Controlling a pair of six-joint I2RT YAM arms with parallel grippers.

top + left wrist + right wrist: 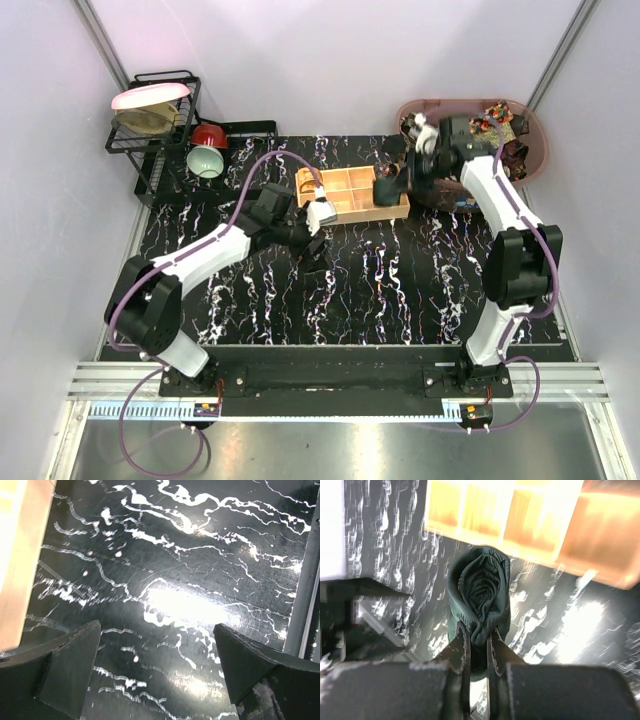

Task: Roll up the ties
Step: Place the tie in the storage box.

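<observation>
My right gripper shifts to the right in the wrist view next, lowers and releases the roll, since the empty near section of the wooden box by the basket (pixel 602 535) lies below it there.
A dark green tie (pixel 479 592), wound into a tight roll, is pinched at its lower edge by my right gripper (pixel 478 636), which is shut on it. In the top view this roll (pixel 388 188) hangs at the right end of the tan wooden box (pixel 345 190), held there by the right gripper (pixel 392 180). More patterned ties (pixel 492 122) lie heaped in the pink basket (pixel 535 150) at the back right. My left gripper (pixel 156 626) is open over bare marbled table, nothing between its fingers (pixel 70 665). From above, the left gripper (pixel 314 248) sits just in front of the box's left end.
The wooden box's side (pixel 15 565) fills the left edge of the left wrist view. A black dish rack (pixel 150 110) with a pink plate stands at the back left, with a red bowl (pixel 208 134) and a pale green bowl (pixel 205 160) beside it. Walls close in both sides.
</observation>
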